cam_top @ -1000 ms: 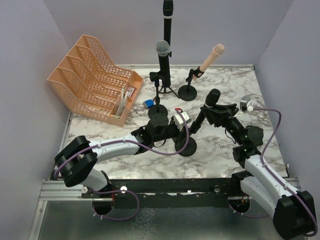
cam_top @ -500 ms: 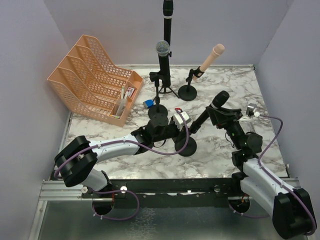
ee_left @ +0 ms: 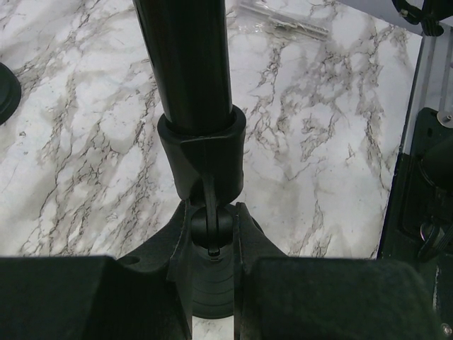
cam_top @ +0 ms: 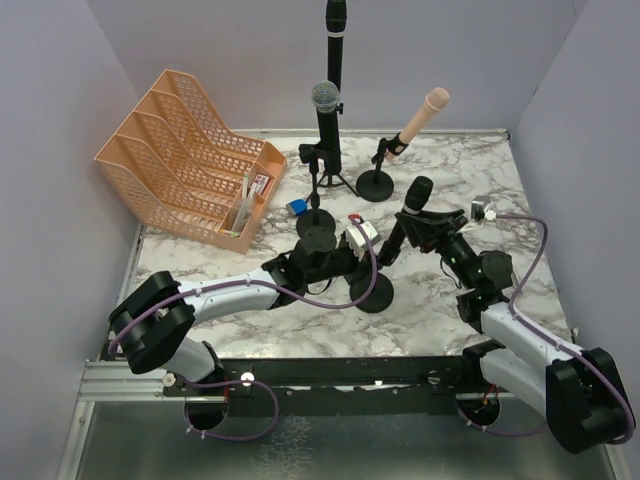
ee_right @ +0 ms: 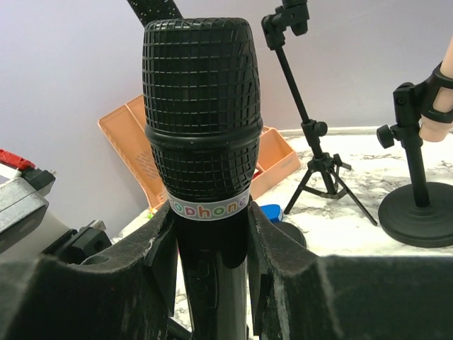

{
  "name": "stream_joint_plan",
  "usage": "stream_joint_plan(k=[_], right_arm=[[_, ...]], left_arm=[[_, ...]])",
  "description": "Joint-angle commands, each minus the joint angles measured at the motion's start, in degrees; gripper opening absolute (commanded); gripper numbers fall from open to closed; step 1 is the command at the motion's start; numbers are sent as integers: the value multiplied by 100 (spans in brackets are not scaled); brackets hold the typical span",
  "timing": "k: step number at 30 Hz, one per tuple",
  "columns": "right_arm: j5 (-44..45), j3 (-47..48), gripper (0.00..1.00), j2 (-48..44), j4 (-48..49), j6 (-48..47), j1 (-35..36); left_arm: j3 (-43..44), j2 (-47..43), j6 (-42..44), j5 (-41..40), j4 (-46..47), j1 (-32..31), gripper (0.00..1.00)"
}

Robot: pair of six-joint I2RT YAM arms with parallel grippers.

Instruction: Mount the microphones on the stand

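The left gripper carries the stand, its clip (ee_left: pixel 203 152) already filled, outward to the bare tabletop before the pale pink microphone next and releases it there.
My right gripper (cam_top: pixel 413 229) (ee_right: pixel 211 237) is shut on a black microphone (cam_top: pixel 407 217) (ee_right: pixel 200 106) just below its mesh head, holding it tilted. Its lower body (ee_left: pixel 186 64) sits in the clip (ee_left: pixel 203 152) of a short stand with a round base (cam_top: pixel 373 293). My left gripper (cam_top: pixel 345 263) (ee_left: pixel 211 216) is shut on that stand's pivot joint (ee_left: pixel 210 228) below the clip. At the back, a black microphone (cam_top: pixel 335 35), a silver-headed microphone (cam_top: pixel 325 118) and a pale pink microphone (cam_top: pixel 421 117) each sit on other stands.
An orange file rack (cam_top: pixel 188 160) stands at the back left, with a small blue object (cam_top: pixel 297 207) beside it. A tripod stand (ee_right: pixel 320 170) and a round stand base (cam_top: pixel 377 185) are close behind the work area. Walls enclose the marble table (cam_top: pixel 440 300).
The right gripper swung the microphone's head out to the right, then back left and a little steeper. The left arm and the stand have stayed still.
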Motion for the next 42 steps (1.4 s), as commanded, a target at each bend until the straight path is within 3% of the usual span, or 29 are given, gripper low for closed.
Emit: stream_joint_plan(k=[1, 32, 39, 42], right_arm=[[-968, -701, 1, 559, -2036, -391, 578], [714, -1565, 1, 2381, 1138, -862, 1954], [1079, -1553, 1, 2010, 1013, -1062, 2047], [1155, -1416, 1, 1263, 304, -1247, 2049]], left_arm=[[-74, 111, -228, -290, 58, 31, 0], [-78, 120, -252, -274, 84, 29, 0], [-91, 98, -232, -288, 84, 31, 0], [-104, 78, -215, -307, 76, 31, 0]])
